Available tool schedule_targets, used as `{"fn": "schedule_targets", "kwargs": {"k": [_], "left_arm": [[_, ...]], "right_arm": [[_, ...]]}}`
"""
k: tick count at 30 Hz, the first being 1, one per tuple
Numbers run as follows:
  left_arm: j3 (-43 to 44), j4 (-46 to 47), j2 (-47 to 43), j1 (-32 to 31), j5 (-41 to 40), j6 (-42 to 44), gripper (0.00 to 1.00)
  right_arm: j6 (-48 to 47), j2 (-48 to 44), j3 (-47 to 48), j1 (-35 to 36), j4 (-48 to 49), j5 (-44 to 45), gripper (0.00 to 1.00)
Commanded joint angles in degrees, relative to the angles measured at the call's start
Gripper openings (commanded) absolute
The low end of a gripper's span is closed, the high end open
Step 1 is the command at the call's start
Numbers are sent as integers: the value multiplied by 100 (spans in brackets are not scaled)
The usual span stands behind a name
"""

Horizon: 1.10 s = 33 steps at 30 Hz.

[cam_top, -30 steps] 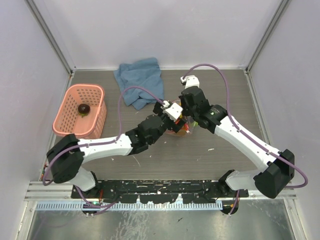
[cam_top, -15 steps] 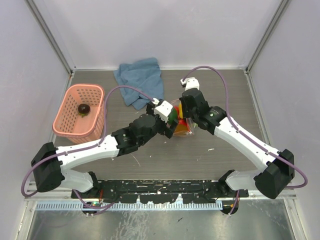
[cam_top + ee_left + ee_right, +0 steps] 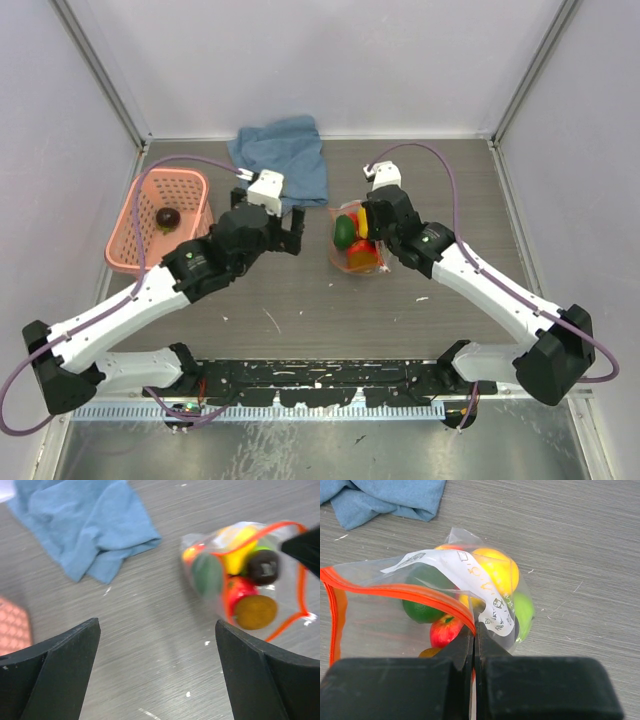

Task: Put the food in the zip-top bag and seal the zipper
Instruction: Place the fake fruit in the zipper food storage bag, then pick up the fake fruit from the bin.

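Note:
I should swing my left gripper over and down into the basket onto the dark brown fruit, which is still unbagged and is to the gripper's left in the top view.
The clear zip-top bag point(image 3: 357, 262) stands open mid-table, with red, yellow, green, orange and dark toy fruits inside. My right gripper point(image 3: 373, 240) is shut on its red-orange zipper point(image 3: 395, 592) edge and holds the mouth up; in the right wrist view the gripper point(image 3: 474, 630) pinches the strip, beside a green fruit point(image 3: 422, 609) and a red apple point(image 3: 444, 630). My left gripper point(image 3: 290, 232) is open and empty, left of the bag. In the left wrist view the bag point(image 3: 202, 542) lies ahead to the right. One dark brown fruit point(image 3: 166, 217) lies in the pink basket.
The pink lattice basket point(image 3: 190, 252) stands at the left, beside my left arm. A crumpled blue cloth point(image 3: 285, 155) lies at the back, just behind my left gripper, and shows in the left wrist view point(image 3: 85, 525). Walls enclose the table on three sides.
My left gripper has pulled back from the bag's mouth and swung left toward the basket, open and empty. A green fruit now sits in the bag. The right gripper has kept its hold.

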Motion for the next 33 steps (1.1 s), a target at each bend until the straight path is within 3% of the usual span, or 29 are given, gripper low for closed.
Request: {"fn": "schedule_targets", "kwargs": {"k": [1,13,21,29,33], "left_arm": [[393,-1406,-318,450,-246,-510,99],[991,-3160,-825,2737,-254,-549,100],[1013,-3045,-221,4548,745,-360,99],[1325,-2691,710,5715,1543,-231,97],[1458,-2317,1350,5831,1504,108,95]], "right_arm": [[-81,-286,-136,5,440,66,1],[-108,-392,-352,7,582,-90,1],[-122,-512,-449,6,710,-297,1],[-148,-532,-485,8,722,-302,1],[-164,-593,-525,10,755,-284,1]]}}
